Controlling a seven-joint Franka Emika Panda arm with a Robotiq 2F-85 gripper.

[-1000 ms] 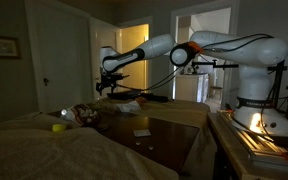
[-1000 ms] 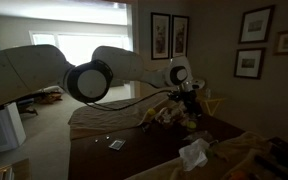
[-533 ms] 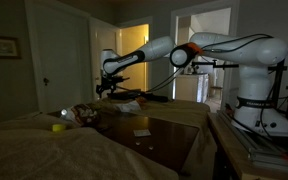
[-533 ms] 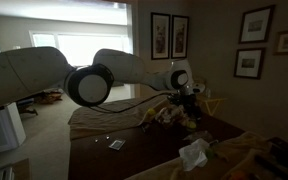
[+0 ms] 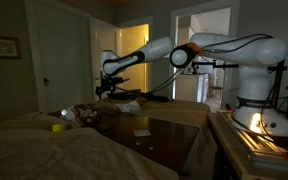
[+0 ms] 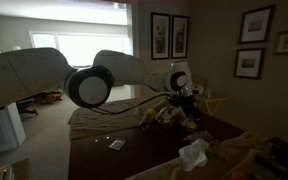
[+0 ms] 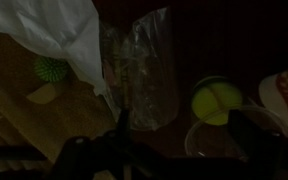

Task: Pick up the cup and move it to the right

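Observation:
My gripper lowers over the cup's rim on the wrapper's side next, one finger inside and one outside, since that rim shows between the open fingers.
In the wrist view a clear plastic cup [image 7: 220, 142] stands on the dark table, its round rim faint in the low light. A yellow-green tennis ball [image 7: 216, 100] lies just beyond it. My gripper [image 7: 184, 145] is open. Its dark fingers stand wide apart, one at the left [image 7: 119, 140] and one at the right [image 7: 254, 130], with the cup near the right finger. In both exterior views the gripper [image 5: 108, 88] [image 6: 189, 98] hangs over a pile of clutter at the far end of the table. I cannot make out the cup there.
A crumpled clear plastic wrapper [image 7: 139, 70], a white cloth [image 7: 59, 30], a green spiky ball [image 7: 51, 68] and a red-and-white thing [image 7: 284, 95] lie around the cup. A yellow thing lies on a beige cloth [image 5: 56, 127], and a small card [image 5: 142, 132] lies on the dark wooden table [image 5: 159, 140].

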